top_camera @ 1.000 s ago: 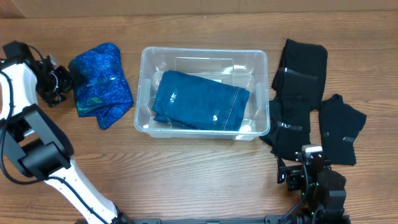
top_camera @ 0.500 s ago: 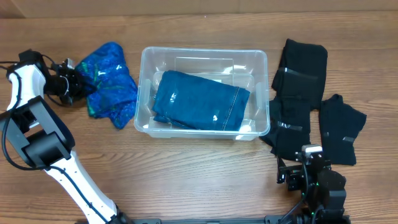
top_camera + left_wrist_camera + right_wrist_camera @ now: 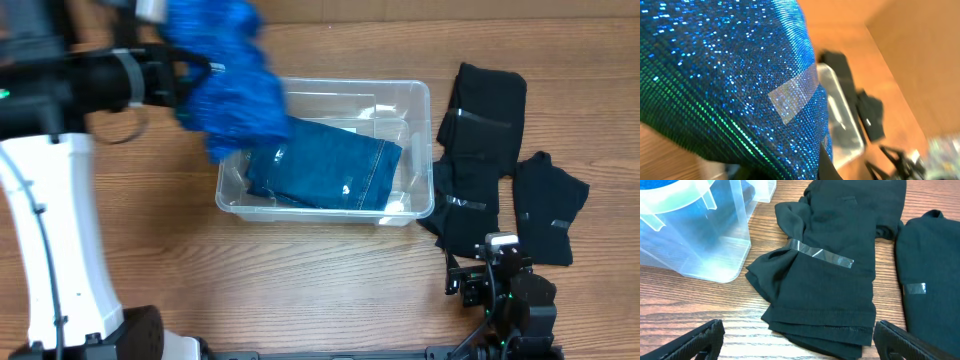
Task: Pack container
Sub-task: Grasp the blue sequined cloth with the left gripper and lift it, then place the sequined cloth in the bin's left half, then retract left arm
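Observation:
The container's nearest end (image 3: 240, 180) is below my left gripper, on the right in the overhead view, so my left gripper will go down toward that side to let go of the sparkly blue cloth.
The clear container (image 3: 423, 150) stands mid-table with a folded blue denim garment (image 3: 330, 165) lying in it. My left gripper (image 3: 192, 72) is shut on a sparkly blue cloth (image 3: 232, 85), which hangs in the air over the container's back left corner. In the left wrist view that cloth (image 3: 730, 75) fills most of the picture and carries a strip of clear tape (image 3: 792, 95); one dark finger (image 3: 825, 167) shows beneath it. My right gripper (image 3: 497, 275) stays low at the front right, open (image 3: 800, 347) and with nothing in it, just short of a folded black garment (image 3: 835, 265).
Three folded black garments lie right of the container: one at the back (image 3: 487, 105), one in front of it (image 3: 465, 205), and one further right (image 3: 548, 210). The container's corner (image 3: 695, 235) shows in the right wrist view. A cardboard wall (image 3: 920, 55) stands behind.
My left gripper has shut on the sparkly blue cloth, lifted it off the table at the left and carried it right, over the container's corner. The right arm has not moved.

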### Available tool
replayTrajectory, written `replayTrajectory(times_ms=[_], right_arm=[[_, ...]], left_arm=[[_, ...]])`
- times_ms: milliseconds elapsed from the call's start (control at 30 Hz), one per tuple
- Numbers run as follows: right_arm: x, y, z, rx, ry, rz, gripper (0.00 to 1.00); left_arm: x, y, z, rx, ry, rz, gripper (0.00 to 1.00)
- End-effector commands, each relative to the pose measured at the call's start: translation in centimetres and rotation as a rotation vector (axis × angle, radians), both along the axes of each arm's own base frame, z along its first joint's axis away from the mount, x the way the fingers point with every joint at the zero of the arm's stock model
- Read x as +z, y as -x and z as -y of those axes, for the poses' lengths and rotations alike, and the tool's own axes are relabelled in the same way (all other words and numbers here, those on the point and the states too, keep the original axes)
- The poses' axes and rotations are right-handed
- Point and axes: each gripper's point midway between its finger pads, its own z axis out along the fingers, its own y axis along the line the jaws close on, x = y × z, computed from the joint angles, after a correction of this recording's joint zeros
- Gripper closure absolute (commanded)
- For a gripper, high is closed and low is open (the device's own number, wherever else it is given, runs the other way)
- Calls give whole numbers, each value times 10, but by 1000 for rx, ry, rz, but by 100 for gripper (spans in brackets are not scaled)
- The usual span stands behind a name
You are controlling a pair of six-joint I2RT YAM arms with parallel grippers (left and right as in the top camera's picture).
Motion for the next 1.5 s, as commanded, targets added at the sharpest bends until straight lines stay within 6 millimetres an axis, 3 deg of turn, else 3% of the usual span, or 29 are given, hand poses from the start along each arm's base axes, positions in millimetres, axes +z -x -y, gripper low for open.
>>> replayTrajectory(times_ms=[0, 133, 233, 333, 400, 500, 533, 567, 667, 767, 833, 900, 933, 1033, 1067, 1100, 1133, 1167, 1267, 1333, 1367, 1400, 1433, 1467], right_arm=[[3, -1, 0, -1, -2, 15, 0], [3, -1, 0, -1, -2, 15, 0], [3, -1, 0, -1, -2, 15, 0], [3, -1, 0, -1, -2, 15, 0], [3, -1, 0, -1, -2, 15, 0], [3, -1, 0, -1, -1, 15, 0], [3, -1, 0, -1, -2, 15, 0], [3, -1, 0, -1, -2, 15, 0], [3, -1, 0, -1, -2, 15, 0], [3, -1, 0, -1, -2, 15, 0], [3, -1, 0, -1, -2, 15, 0], [3, -1, 0, -2, 0, 17, 0], [6, -3, 1, -4, 1, 30, 0], [15, -8, -1, 3, -5, 73, 0], [19, -10, -7, 36, -25, 90, 0], [23, -10, -20, 102, -65, 106, 0], [26, -7, -36, 184, -113, 108, 0], [37, -5, -54, 279, -163, 144, 0], [66, 12, -97, 475, -425, 164, 0], [70, 27, -113, 436, -746, -10, 0], [68, 28, -113, 381, -836, -75, 0], [73, 27, -114, 329, -935, -117, 0], [83, 28, -118, 377, -947, -91, 0], [95, 28, -120, 413, -949, -54, 0]], left_arm=[[-35, -5, 60, -138, -47, -81, 96], [-97, -16, 99, -229, -162, -194, 96], [-142, -26, 97, -225, -196, -325, 96], [-202, -23, 67, -127, -344, -544, 96], [-220, -20, 46, -28, -415, -643, 96], [-229, -22, 10, 207, -519, -722, 92], [-230, -23, 2, 263, -539, -729, 71], [-230, -25, -7, 312, -540, -742, 0], [-223, -22, -15, 356, -521, -757, 0], [-188, -31, -18, 393, -472, -633, 0], [-162, -38, -11, 372, -451, -511, 0], [-155, -48, 4, 299, -465, -415, 5], [-157, -55, 16, 241, -485, -370, 13], [-184, -68, 45, 96, -552, -322, 59], [-196, -72, 47, 92, -573, -336, 69], [-208, -75, 48, 89, -585, -353, 79], [-236, -79, 49, 93, -593, -413, 93], [-257, -80, 48, 106, -598, -468, 96], [-323, -67, 41, 133, -620, -681, 96], [-327, -59, 41, 142, -618, -731, 96], [-311, -60, 40, 181, -598, -724, 96], [-282, -63, 37, 229, -565, -692, 95], [-244, -68, 32, 272, -522, -624, 66], [-216, -70, 27, 297, -491, -566, 47]])
